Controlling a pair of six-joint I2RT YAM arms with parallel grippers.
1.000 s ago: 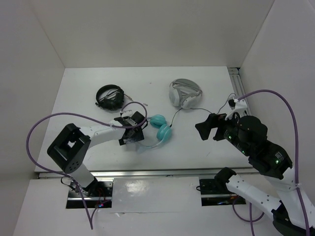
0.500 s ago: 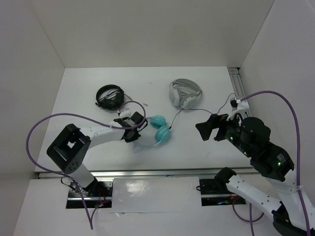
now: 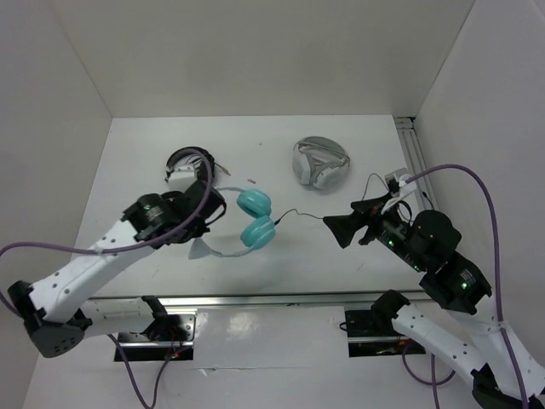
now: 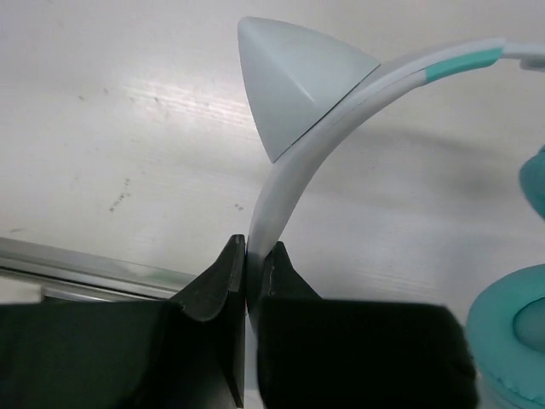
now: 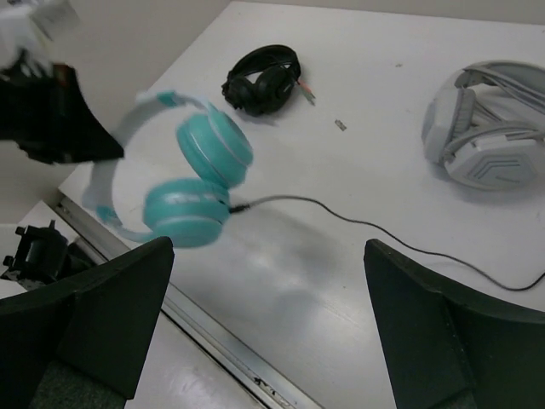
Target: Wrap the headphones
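Observation:
I will move my right gripper down and to the left in the top view, onto the part of the cable leading (image 3: 312, 216) (image 5: 368, 224) to the teal cups, because the cable hangs loose from them.
The headphones (image 3: 254, 218) have teal ear cups, a pale headband (image 4: 300, 167) and a thin black cable (image 3: 300, 211). My left gripper (image 3: 207, 223) is shut on the headband, whose strip is pinched between the jaws of the left gripper (image 4: 248, 254). The headphones hang slightly off the table, blurred in the right wrist view, cups (image 5: 194, 210) one above the other. The cable (image 5: 341, 218) trails right across the table. My right gripper (image 3: 347, 219) stands open and empty to the right of the cups, with the cable under the right gripper (image 5: 268, 256).
Black headphones (image 3: 181, 163) lie at the back left, partly behind my left arm, and show whole in the right wrist view (image 5: 264, 78). White and grey headphones (image 3: 320, 162) lie at the back middle. A metal rail (image 5: 230, 349) runs along the table's near edge.
My left gripper closed on the headband and carried the headphones up and to the left; the arm swung outward. The cable was drawn out after them. The right gripper shifted slightly left, still open.

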